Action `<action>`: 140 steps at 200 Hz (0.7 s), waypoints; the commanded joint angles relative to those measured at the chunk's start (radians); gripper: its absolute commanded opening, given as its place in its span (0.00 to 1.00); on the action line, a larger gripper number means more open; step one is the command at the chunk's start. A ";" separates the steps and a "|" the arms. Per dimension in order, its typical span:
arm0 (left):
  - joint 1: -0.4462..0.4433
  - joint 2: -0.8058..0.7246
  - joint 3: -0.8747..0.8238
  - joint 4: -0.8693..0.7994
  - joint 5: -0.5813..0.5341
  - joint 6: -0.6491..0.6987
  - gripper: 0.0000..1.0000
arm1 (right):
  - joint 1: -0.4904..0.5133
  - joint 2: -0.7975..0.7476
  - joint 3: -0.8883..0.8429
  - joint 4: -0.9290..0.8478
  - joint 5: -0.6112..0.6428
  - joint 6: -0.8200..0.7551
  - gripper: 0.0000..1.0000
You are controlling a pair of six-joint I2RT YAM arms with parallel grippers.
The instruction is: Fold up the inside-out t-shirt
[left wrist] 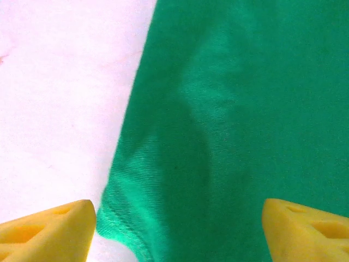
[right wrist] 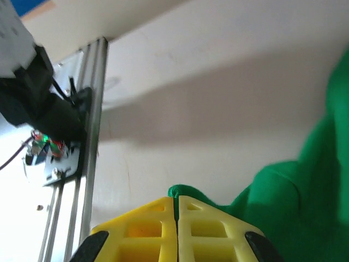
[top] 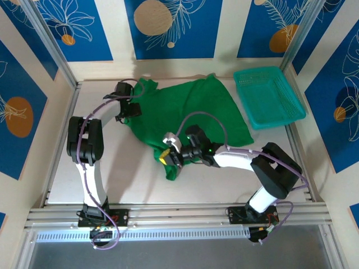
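My right gripper draws outward toward the basket next and releases the shirt's fold over its near edge, since the shirt's trailing end lies bunched toward the front.
The inside-out t-shirt (top: 190, 106) is bright green and lies crumpled across the back middle of the table, with one end trailing toward the front (top: 171, 168). My left gripper (top: 132, 107) hovers over its far left edge. In the left wrist view the left gripper (left wrist: 177, 218) is open, its yellow fingers (left wrist: 54, 229) straddling the shirt's hemmed edge (left wrist: 125, 229) without touching it. My right gripper (top: 167, 159) is at the trailing end. In the right wrist view the right gripper (right wrist: 176, 199) is shut on a small fold of the green cloth (right wrist: 185, 191), and more of the shirt (right wrist: 305, 202) hangs to the right.
A teal mesh basket (top: 269, 96) stands at the back right, beside the shirt. Bare white table (top: 123, 168) lies between the arms and at the front left. Aluminium frame rails (top: 179, 213) border the near edge, and the left arm's base (right wrist: 49, 109) appears in the right wrist view.
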 commanded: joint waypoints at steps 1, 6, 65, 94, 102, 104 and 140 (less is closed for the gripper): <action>-0.003 0.000 0.024 -0.017 0.020 0.028 0.76 | -0.024 -0.040 -0.128 0.068 0.081 0.149 0.00; -0.005 0.010 0.026 -0.015 0.037 0.029 0.75 | -0.044 -0.043 -0.149 0.064 0.119 0.174 0.00; -0.042 0.063 0.031 0.005 0.051 0.100 0.68 | -0.185 -0.100 -0.158 -0.057 0.110 0.219 0.00; -0.051 0.065 -0.026 0.033 0.030 0.107 0.46 | -0.192 -0.104 -0.056 -0.100 -0.002 0.193 0.00; -0.050 0.067 -0.037 0.037 -0.001 0.103 0.34 | -0.189 -0.106 -0.022 -0.128 -0.038 0.181 0.00; -0.049 0.069 -0.037 0.036 -0.011 0.104 0.30 | -0.189 -0.107 -0.014 -0.134 -0.046 0.179 0.00; 0.004 0.138 0.071 -0.065 -0.045 0.111 0.00 | -0.223 -0.223 0.095 -0.218 -0.222 0.183 0.00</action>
